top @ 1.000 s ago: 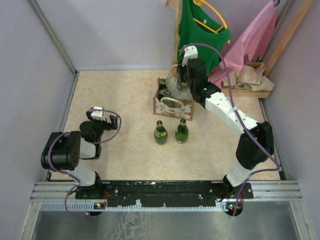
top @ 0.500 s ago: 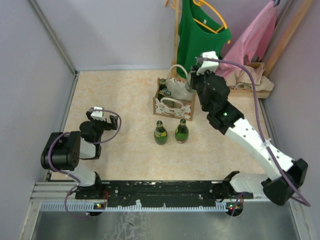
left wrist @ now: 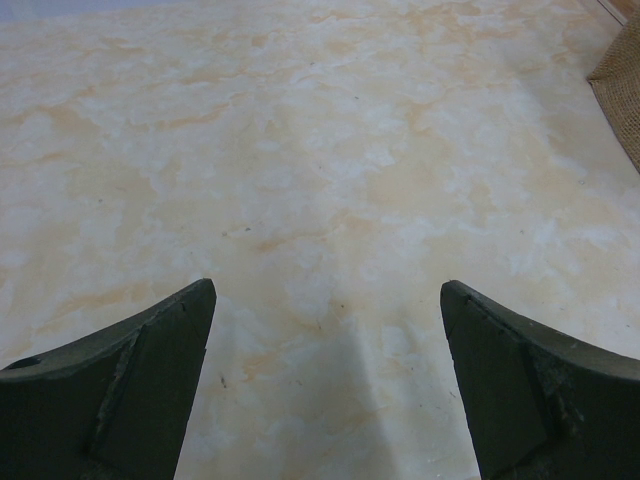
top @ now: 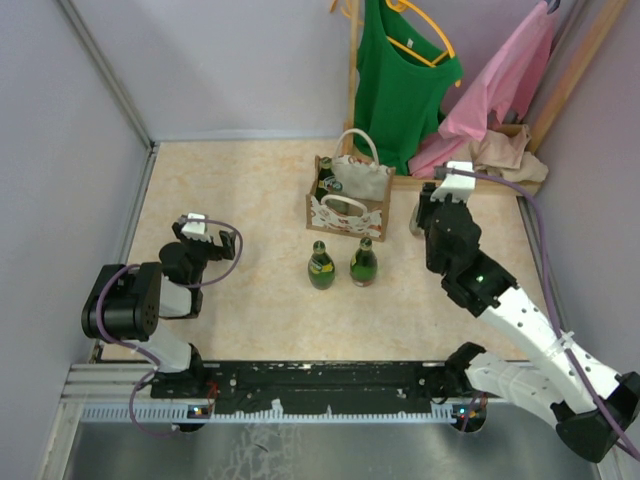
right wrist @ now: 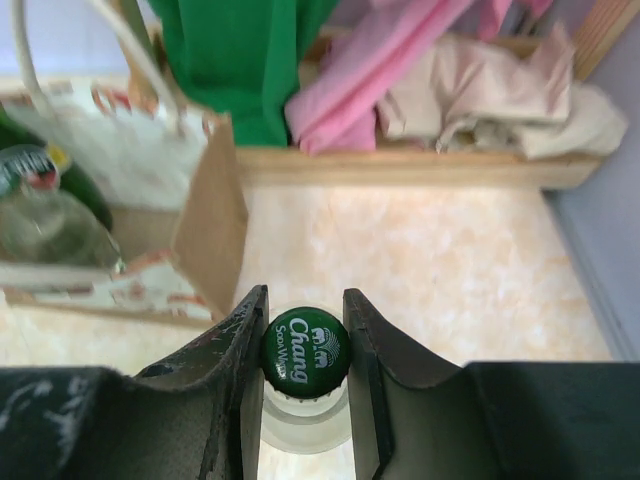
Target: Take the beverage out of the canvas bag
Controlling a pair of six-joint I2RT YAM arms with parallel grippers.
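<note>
My right gripper moves back next and lowers the clear bottle onto the table beside the green bottles, because the clear bottle still hangs above the table.
The canvas bag (top: 346,203) stands upright at the back middle of the table, with at least one green bottle (top: 326,181) still in it. My right gripper (top: 427,213) is to the right of the bag and clear of it. It is shut on the neck of a clear bottle with a green Chang cap (right wrist: 305,352). That bottle hangs above the table in the right wrist view, between my right gripper's (right wrist: 304,305) jaws. The bag's brown side (right wrist: 211,228) is to the left there. My left gripper (top: 206,233) is open and empty at the left, and its wrist view (left wrist: 326,300) shows mostly tabletop.
Two green bottles (top: 321,266) (top: 363,262) stand on the table in front of the bag. Behind it is a wooden clothes rack base (top: 493,184) with a green shirt (top: 402,70), a pink garment (top: 500,85) and a beige cloth (top: 502,153). Walls close in on both sides.
My right arm has lifted the clear bottle out of the bag and carried it right and nearer, clear of the bag. The left arm has not moved.
</note>
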